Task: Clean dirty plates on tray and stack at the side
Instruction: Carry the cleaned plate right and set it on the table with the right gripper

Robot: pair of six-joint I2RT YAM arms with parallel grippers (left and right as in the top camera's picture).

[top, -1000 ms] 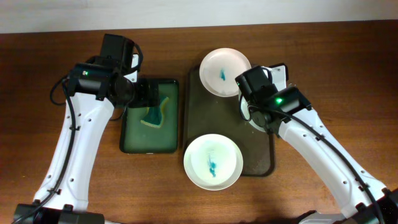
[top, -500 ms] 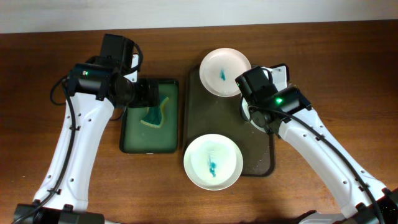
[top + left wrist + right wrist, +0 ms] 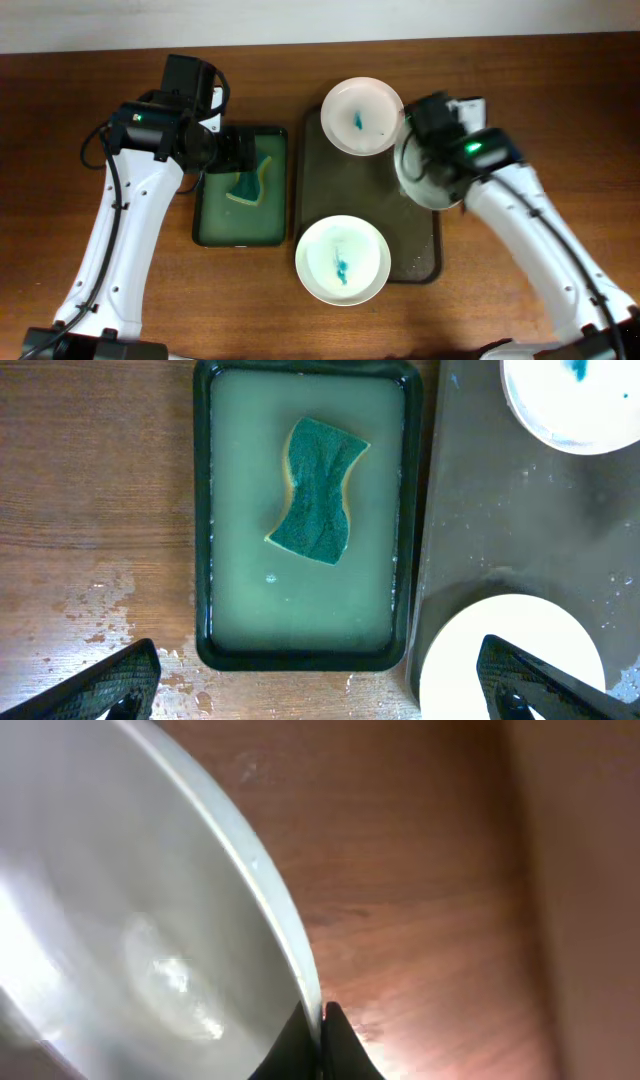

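My right gripper holds the plate and will next move it off the tray toward the right in the overhead view, then lower it level.
Two white plates with blue smears lie on the dark tray (image 3: 330,180): one at the far end (image 3: 361,116), one at the near end (image 3: 343,260). My right gripper (image 3: 320,1030) is shut on the rim of a third white plate (image 3: 140,950), held tilted above the tray's right edge (image 3: 420,175). My left gripper (image 3: 320,690) is open and empty above the green water basin (image 3: 305,645), where a teal sponge (image 3: 318,490) floats. The near plate also shows in the left wrist view (image 3: 515,660).
The basin (image 3: 240,232) stands left of the tray. Bare wooden table lies right of the tray (image 3: 560,120) and on the far left (image 3: 50,200). Water drops wet the wood by the basin (image 3: 100,590).
My right arm has turned the third plate flatter over the tray's right edge. The left arm has not moved.
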